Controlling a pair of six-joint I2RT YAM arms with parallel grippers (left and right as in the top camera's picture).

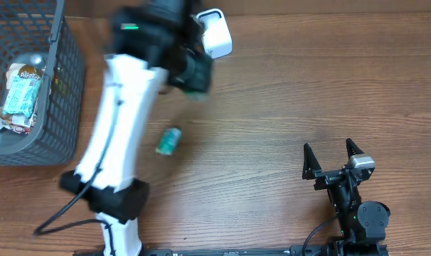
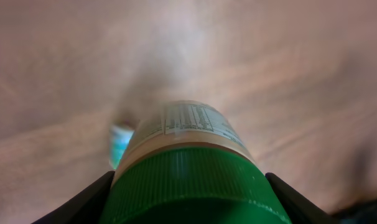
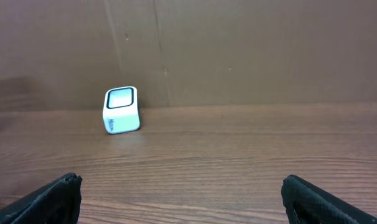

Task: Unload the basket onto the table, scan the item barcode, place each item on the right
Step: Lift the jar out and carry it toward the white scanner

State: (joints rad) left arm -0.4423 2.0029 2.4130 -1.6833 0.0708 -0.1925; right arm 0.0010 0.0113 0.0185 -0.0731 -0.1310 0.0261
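Note:
My left gripper will lower the jar next and let it go clear of the packet, because the tabletop is bare below the gripper and to its right in the overhead view.
My left gripper [image 2: 188, 196] is shut on a jar with a ribbed green lid [image 2: 191, 180] and a pale printed label [image 2: 188, 124]; black fingers [image 2: 83, 202] press on both sides of the lid. In the overhead view the left arm is blurred and its gripper [image 1: 193, 71] hangs just below and left of the white barcode scanner [image 1: 217, 32] at the table's far edge. The right wrist view shows the scanner [image 3: 121, 109] standing against the back wall. My right gripper [image 1: 333, 158] rests open and empty at the near right, with nothing between its fingers [image 3: 58, 196].
A small teal packet [image 1: 169, 140] lies on the wood table [image 1: 286, 99] below the left gripper and shows blurred as the teal packet [image 2: 119, 140] in the left wrist view. A dark mesh basket [image 1: 62, 92] with a snack pack [image 1: 22, 92] stands at the far left.

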